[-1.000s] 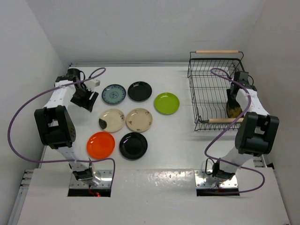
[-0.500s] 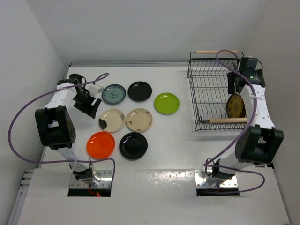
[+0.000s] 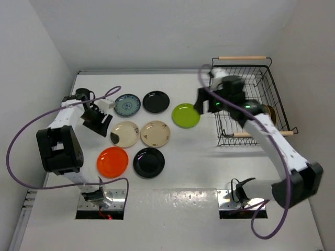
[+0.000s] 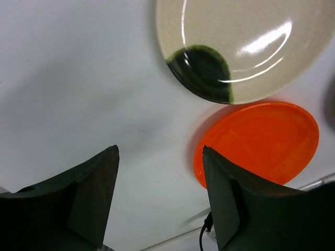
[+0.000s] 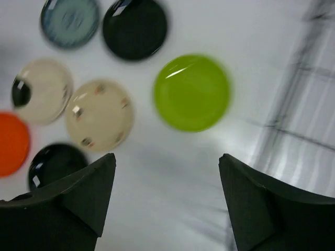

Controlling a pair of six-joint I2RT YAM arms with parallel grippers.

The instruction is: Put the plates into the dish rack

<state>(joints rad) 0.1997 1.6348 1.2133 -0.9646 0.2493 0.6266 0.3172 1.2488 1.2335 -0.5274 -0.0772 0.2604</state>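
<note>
My right gripper needs to go back down to the near black plate, to its rack-side rim (image 3: pixel 163 162) (image 5: pixel 85 160), before it grabs the plate. The empty table there leaves room for a finger.
Seven plates lie flat on the white table: teal patterned (image 3: pixel 127 104), black (image 3: pixel 156 101), lime green (image 3: pixel 186 115), cream with a dark patch (image 3: pixel 124 134), speckled cream (image 3: pixel 155 133), orange-red (image 3: pixel 112 161) and a second black one (image 3: pixel 148 162). The dish rack (image 3: pixel 242 58) stands at the right; a brown-and-yellow plate (image 3: pixel 268 113) stands in it, mostly hidden by my right arm. My right gripper (image 3: pixel 201 103) (image 5: pixel 167 157) hangs open and empty just right of the lime plate (image 5: pixel 192 92). My left gripper (image 3: pixel 98 122) (image 4: pixel 159 151) is open over bare table, left of the patched cream plate (image 4: pixel 230 47) and the orange plate (image 4: pixel 259 141).
White walls close the table at the back and both sides. Purple cables loop from both arms. The rack's near wooden handle (image 3: pixel 251 134) lies under my right forearm. The right wrist view is blurred, with the rack wires (image 5: pixel 309 104) streaked at its right edge.
My right arm has left the rack and swung left to beside the lime plate, leaving the brown-and-yellow plate in the rack. My left gripper edged down toward the patched cream plate.
</note>
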